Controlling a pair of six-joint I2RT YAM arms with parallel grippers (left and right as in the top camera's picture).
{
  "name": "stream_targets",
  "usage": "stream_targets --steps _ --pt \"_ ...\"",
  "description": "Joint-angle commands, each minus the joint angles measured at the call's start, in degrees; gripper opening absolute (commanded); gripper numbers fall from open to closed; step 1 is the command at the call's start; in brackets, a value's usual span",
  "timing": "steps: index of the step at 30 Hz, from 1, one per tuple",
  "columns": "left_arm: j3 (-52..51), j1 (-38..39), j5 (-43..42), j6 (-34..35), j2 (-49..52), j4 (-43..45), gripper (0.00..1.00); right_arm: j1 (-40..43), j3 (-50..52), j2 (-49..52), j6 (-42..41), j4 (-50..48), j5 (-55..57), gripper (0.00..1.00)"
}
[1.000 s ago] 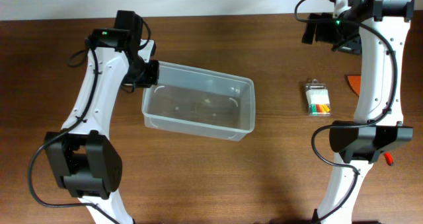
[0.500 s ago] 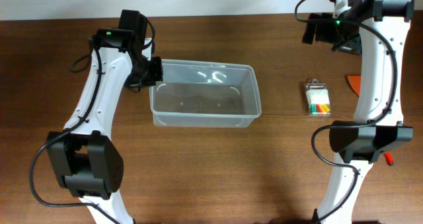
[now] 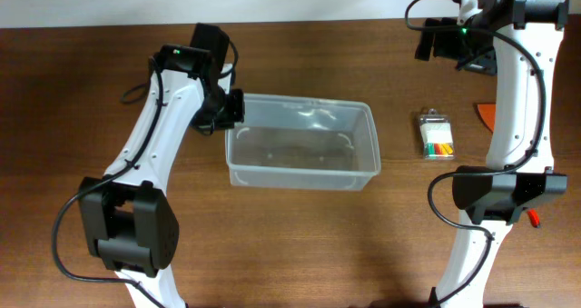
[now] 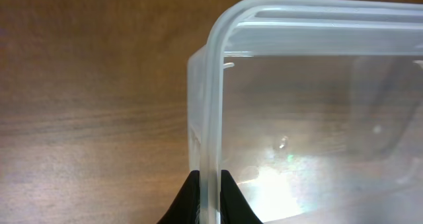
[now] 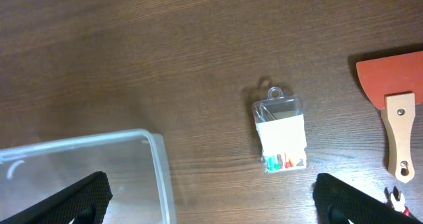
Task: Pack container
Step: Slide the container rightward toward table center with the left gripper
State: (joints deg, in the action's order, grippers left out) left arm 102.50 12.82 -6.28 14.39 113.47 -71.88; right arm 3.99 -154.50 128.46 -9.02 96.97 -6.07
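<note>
The left gripper needs to go down next until the container's held end (image 3: 245,154) (image 4: 254,125) rests level and then let go of the container's rim, because the tabletop under that raised end is lower than the gripper.
The container (image 3: 302,144) is a clear plastic bin held tilted over the table's middle, its left end lifted; nothing shows inside it. My left gripper (image 3: 232,108) is shut on its left rim; in the left wrist view the two black fingertips (image 4: 192,201) pinch the rim (image 4: 215,105) between them. My right gripper (image 3: 449,40) is open and empty, high at the far right. In the right wrist view (image 5: 211,204) its fingers stand wide apart, with the bin's right end (image 5: 155,164) at lower left.
A small clear case of coloured bits (image 3: 437,136) lies right of the bin, also in the right wrist view (image 5: 282,131). An orange scraper with a wooden handle (image 5: 396,92) lies at the far right. A red-handled tool (image 3: 535,219) peeks out near the right arm's base.
My left gripper has dragged the bin to the right and turned it square to the table edge. The right arm has not moved.
</note>
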Motion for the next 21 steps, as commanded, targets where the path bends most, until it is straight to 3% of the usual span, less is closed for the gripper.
stream_targets --steps 1,21 --pt "-3.6 0.2 -1.4 0.6 -0.8 0.8 0.02 0.3 0.2 -0.9 0.2 0.3 0.7 0.99" --pt "-5.8 0.0 7.2 0.6 -0.8 6.0 0.02 0.3 0.2 -0.9 0.3 0.3 0.7 0.99"
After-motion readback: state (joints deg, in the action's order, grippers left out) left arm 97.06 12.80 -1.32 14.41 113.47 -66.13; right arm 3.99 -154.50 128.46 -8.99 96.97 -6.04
